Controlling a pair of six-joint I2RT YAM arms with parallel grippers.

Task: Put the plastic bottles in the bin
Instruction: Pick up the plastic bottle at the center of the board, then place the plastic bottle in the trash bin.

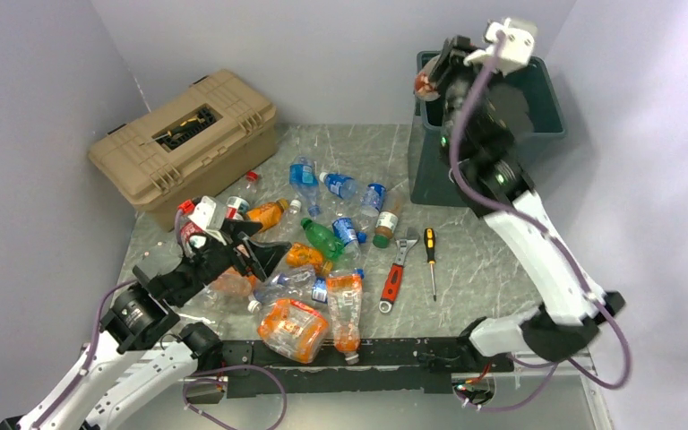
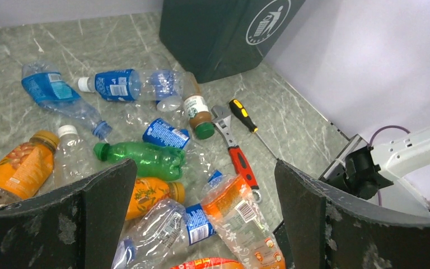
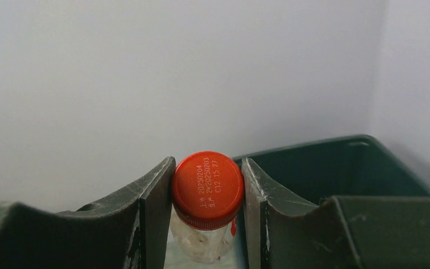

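Note:
My right gripper should next carry the bottle to the right in the top view, past the rim of the bin, and let it go, because the bin's opening point(image 1: 527, 91) point(image 3: 336, 162) is there.
Several plastic bottles point(image 1: 322, 237) lie scattered on the marble table, clear, green and orange. My left gripper point(image 1: 264, 251) hovers open over the near pile, and nothing sits between its fingers. Below its jaws in the left wrist view lie a crushed orange-label bottle point(image 2: 241, 218), a clear blue-label bottle point(image 2: 168, 224) and a green bottle point(image 2: 145, 158). My right gripper point(image 1: 432, 76) is raised at the left rim of the dark green bin point(image 1: 546, 98). It is shut on the red cap of a clear bottle point(image 3: 208, 188), with the bin's opening point(image 3: 336, 162) just to its right.
A tan toolbox point(image 1: 184, 134) stands at the back left. A red-handled wrench point(image 1: 394, 278) and a yellow-and-black screwdriver point(image 1: 431, 260) lie right of the bottles, in front of the bin. Walls close in the table on the left, back and right.

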